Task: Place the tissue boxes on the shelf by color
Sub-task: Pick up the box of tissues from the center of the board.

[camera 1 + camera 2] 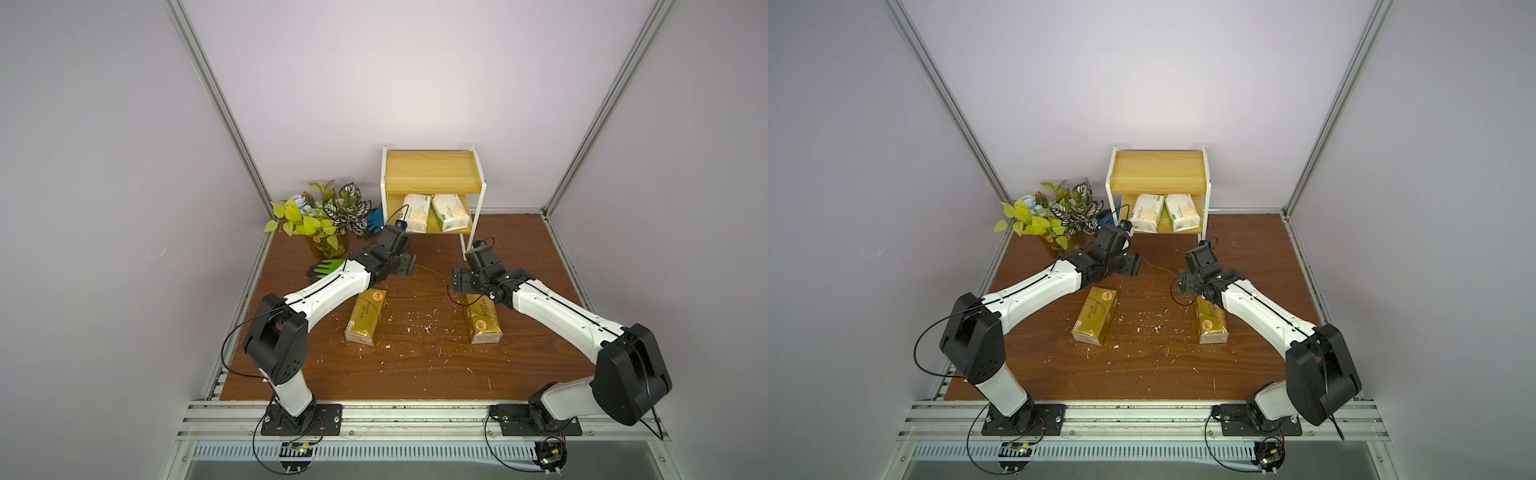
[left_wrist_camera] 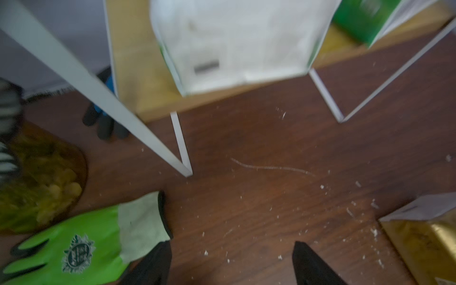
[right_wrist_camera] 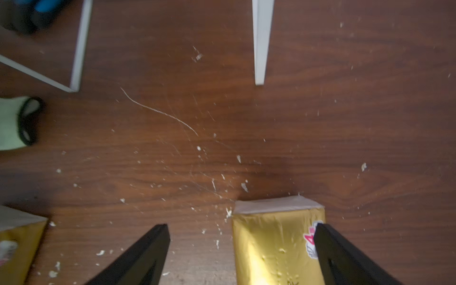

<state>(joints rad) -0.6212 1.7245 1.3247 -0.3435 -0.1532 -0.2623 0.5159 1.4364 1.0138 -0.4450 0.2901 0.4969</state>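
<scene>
My open right gripper comes back and down over the gold box's near half next, then closes, since the gold box below it reaches back toward the base.
Two white tissue boxes (image 1: 417, 212) (image 1: 451, 212) lie side by side on the lower board of the shelf (image 1: 430, 170), as seen in both top views (image 1: 1146, 212) (image 1: 1181, 212). Two gold tissue boxes (image 1: 366, 316) (image 1: 482, 320) lie on the table. My left gripper (image 2: 232, 243) is open over bare table in front of the shelf, with nothing between its fingers. The near white box (image 2: 234, 42) shows only at the top of its view. My right gripper (image 3: 241, 225) is open above the far end of the right gold box (image 3: 274, 241), without gripping it.
A green glove (image 1: 328, 266) lies on the table by my left gripper (image 1: 401, 266). A potted plant (image 1: 320, 216) and a blue glove (image 1: 376, 220) sit left of the shelf. The shelf's white legs (image 3: 261, 42) stand just ahead of both grippers. White crumbs dot the wooden table (image 1: 415, 365).
</scene>
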